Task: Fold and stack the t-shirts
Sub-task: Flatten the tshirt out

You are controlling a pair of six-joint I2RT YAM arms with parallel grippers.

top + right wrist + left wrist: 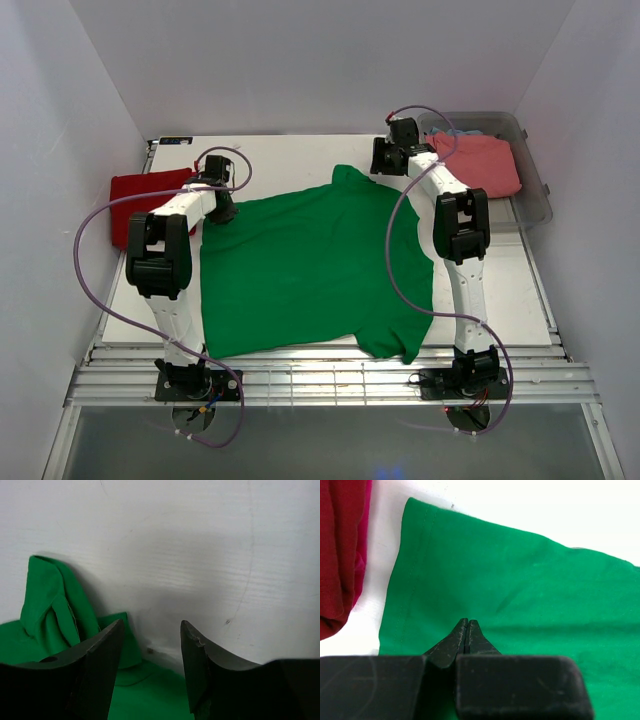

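My left gripper, its shut fingers still short of the spot, will move outward over the green t-shirt's far corner [415,509] beside the red t-shirt and open there.
A bright green t-shirt [310,265] lies spread flat across the white table [290,155]. My left gripper [222,209] is just short of the shirt's far left corner. In the left wrist view the left gripper [466,622] is shut, tips together over the green cloth [520,580], with no cloth visible between them. My right gripper [387,160] is at the shirt's far right corner. It stands open [150,630] over the table edge of the cloth, beside a bunched green fold [50,600]. A deep red t-shirt [145,195] lies at the far left, and its red cloth [337,550] also shows in the left wrist view.
A clear plastic bin [537,185] stands at the back right with a salmon-pink t-shirt [480,160] in it and a bit of light blue cloth [458,130] behind that. White walls close in on three sides. A slatted rail runs along the near edge.
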